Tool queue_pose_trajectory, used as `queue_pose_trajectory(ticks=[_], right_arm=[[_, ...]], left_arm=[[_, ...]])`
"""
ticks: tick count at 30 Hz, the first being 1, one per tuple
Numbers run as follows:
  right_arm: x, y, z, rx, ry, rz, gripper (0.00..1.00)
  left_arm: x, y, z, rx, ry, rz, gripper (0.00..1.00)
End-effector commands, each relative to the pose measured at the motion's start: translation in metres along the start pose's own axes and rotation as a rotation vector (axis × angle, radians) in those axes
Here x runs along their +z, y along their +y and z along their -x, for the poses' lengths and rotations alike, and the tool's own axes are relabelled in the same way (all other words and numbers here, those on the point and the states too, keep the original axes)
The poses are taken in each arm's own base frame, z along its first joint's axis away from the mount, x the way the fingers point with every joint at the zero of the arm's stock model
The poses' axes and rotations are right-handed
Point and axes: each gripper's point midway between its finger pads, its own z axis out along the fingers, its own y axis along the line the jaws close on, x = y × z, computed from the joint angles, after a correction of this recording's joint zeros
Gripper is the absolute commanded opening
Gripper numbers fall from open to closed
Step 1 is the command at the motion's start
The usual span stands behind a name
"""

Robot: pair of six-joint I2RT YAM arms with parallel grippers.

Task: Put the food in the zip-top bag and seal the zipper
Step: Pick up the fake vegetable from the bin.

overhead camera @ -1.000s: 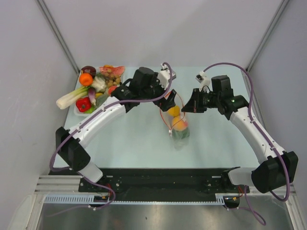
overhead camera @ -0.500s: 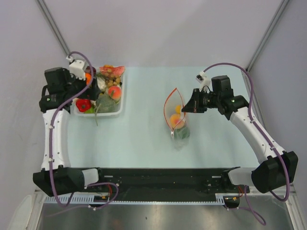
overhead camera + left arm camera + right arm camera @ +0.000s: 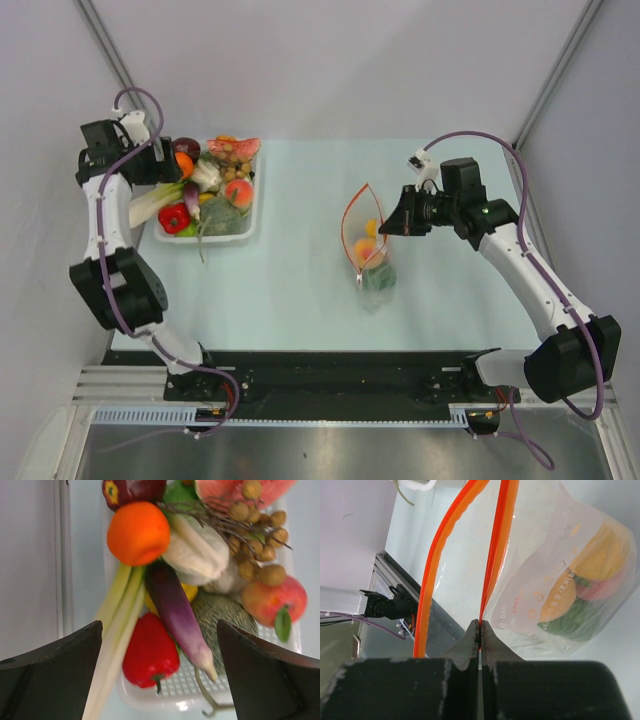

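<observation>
Next, my open left gripper lowers and moves back over the red pepper (image 3: 150, 652), fingers around its sides, since it lies uncovered between celery and eggplant (image 3: 175, 602).
The zip-top bag (image 3: 372, 262) stands mid-table with its mouth open, and orange, yellow and green food (image 3: 367, 248) lies inside. My right gripper (image 3: 393, 226) is shut on the right side of the zipper (image 3: 347, 214). In the right wrist view the fingers pinch the zipper (image 3: 496, 550) at my right gripper (image 3: 480, 625), beside the bag (image 3: 555, 540). My left gripper (image 3: 168, 166) hangs open over the left end of the tray. Below my left gripper (image 3: 159, 628) lie a red pepper (image 3: 150, 652), a purple eggplant (image 3: 175, 602) and an orange (image 3: 137, 532).
The white tray (image 3: 251, 216) at the back left is piled with more food: celery (image 3: 148, 206), a peach (image 3: 238, 190), watermelon (image 3: 234, 148), a melon (image 3: 220, 615) and longans (image 3: 260, 550). Grey walls close both sides.
My left arm has swung from the bag's mouth across to the tray at the far left, staying open. The right gripper and the bag have not moved.
</observation>
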Motion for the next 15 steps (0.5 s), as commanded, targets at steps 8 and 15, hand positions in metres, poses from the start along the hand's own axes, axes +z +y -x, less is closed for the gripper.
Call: queue_pose_trajectory(ticks=[8, 15], right_arm=[[-0.005, 0.003, 0.012, -0.054, -0.031, -0.005, 0.00], [-0.002, 0.003, 0.008, -0.037, -0.024, 0.002, 0.00]], left_arm=[[0.034, 0.017, 0.020, 0.026, -0.030, -0.074, 0.96], [-0.035, 0.000, -0.016, 0.114, -0.070, 0.011, 0.96]])
